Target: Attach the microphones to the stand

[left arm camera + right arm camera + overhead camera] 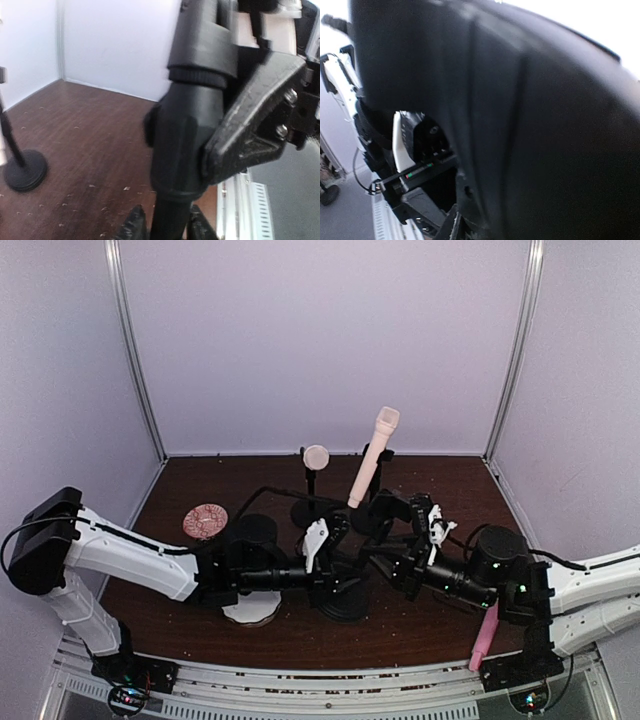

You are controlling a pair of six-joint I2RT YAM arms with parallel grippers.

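Note:
The robot's right gripper needs to go down and turn outward to let go of the black stand on the tabletop under its round base (348,602), which is below that gripper.
A black stand (345,598) stands between my two arms. My left gripper (167,226) is shut on its pole (172,210), just below the thick joint and the clip (255,120). My right gripper (385,562) is pressed against the same stand. Its wrist view is filled by a blurred black part (520,125), with only one finger (451,227) showing. One cream-peach microphone (372,458) sits tilted on a stand at the back. Another (315,456) sits on a stand beside it. The pink microphone (484,638) lies by the right arm at the front right.
A pink round bowl (205,521) stands at the left. A white round piece (250,612) lies under the left arm. A second stand's base (25,170) shows left in the left wrist view. White walls enclose the brown table (200,480).

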